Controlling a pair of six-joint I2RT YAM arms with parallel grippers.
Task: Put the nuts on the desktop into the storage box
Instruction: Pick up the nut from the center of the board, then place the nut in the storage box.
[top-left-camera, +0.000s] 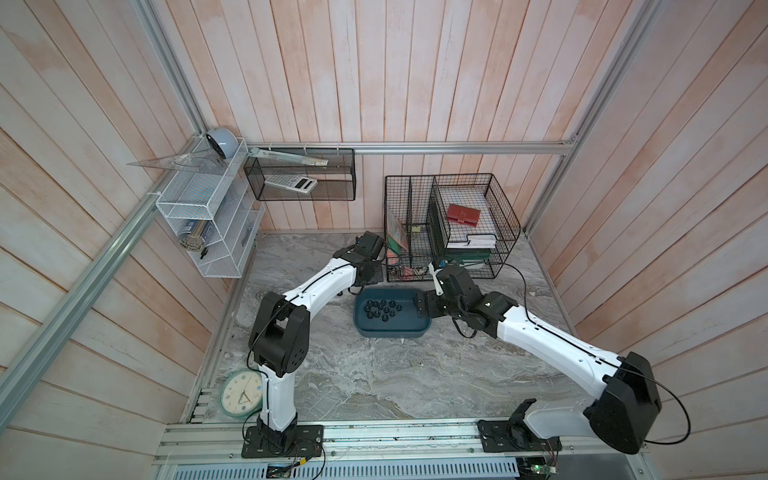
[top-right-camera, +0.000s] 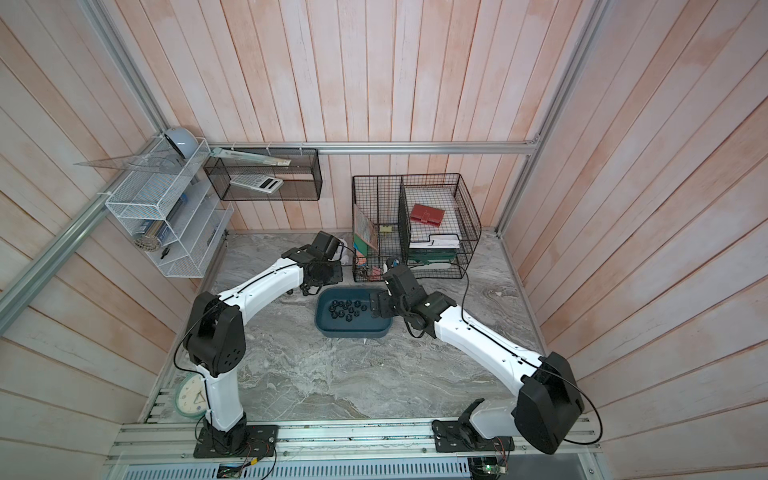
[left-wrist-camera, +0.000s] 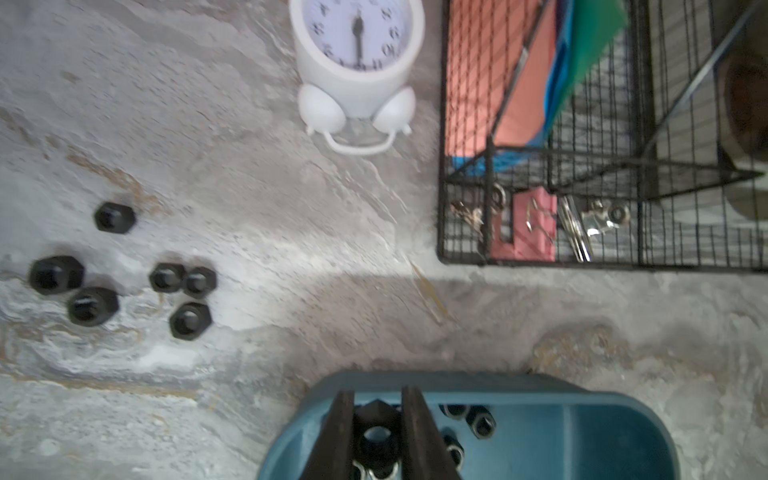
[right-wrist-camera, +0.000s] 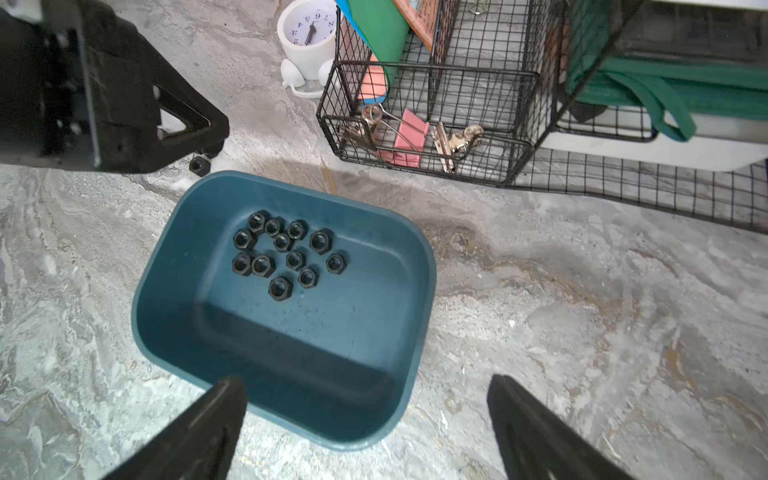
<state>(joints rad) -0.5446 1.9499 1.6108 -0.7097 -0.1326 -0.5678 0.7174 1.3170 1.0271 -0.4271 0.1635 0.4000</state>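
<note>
The bare bottom of the storage box beside the clustered nuts is empty, so next I will move my left gripper back and down past those nuts to that spot and let go of its nut.
The teal storage box (top-left-camera: 390, 332) (top-right-camera: 353, 332) sits mid-desktop with several black nuts (top-left-camera: 382, 309) (right-wrist-camera: 286, 253) lying inside. In the left wrist view my left gripper (left-wrist-camera: 377, 395) hovers over the box's corner (left-wrist-camera: 582, 415), shut on one black nut (left-wrist-camera: 377, 432). Several more nuts (left-wrist-camera: 166, 277) lie loose on the grey marble desktop (left-wrist-camera: 249, 208) beside it. My right gripper (right-wrist-camera: 365, 382) stands open at the box's opposite end (right-wrist-camera: 291, 353), nothing between its fingers. In both top views the two grippers (top-left-camera: 368, 276) (top-left-camera: 424, 307) flank the box.
A white alarm clock (left-wrist-camera: 357, 62) stands behind the loose nuts. A black wire basket (top-left-camera: 449, 224) with folders, clips and books is just behind the box. A round clock (top-left-camera: 241, 395) lies at the front left. A white mesh rack (top-left-camera: 208, 224) hangs on the left wall.
</note>
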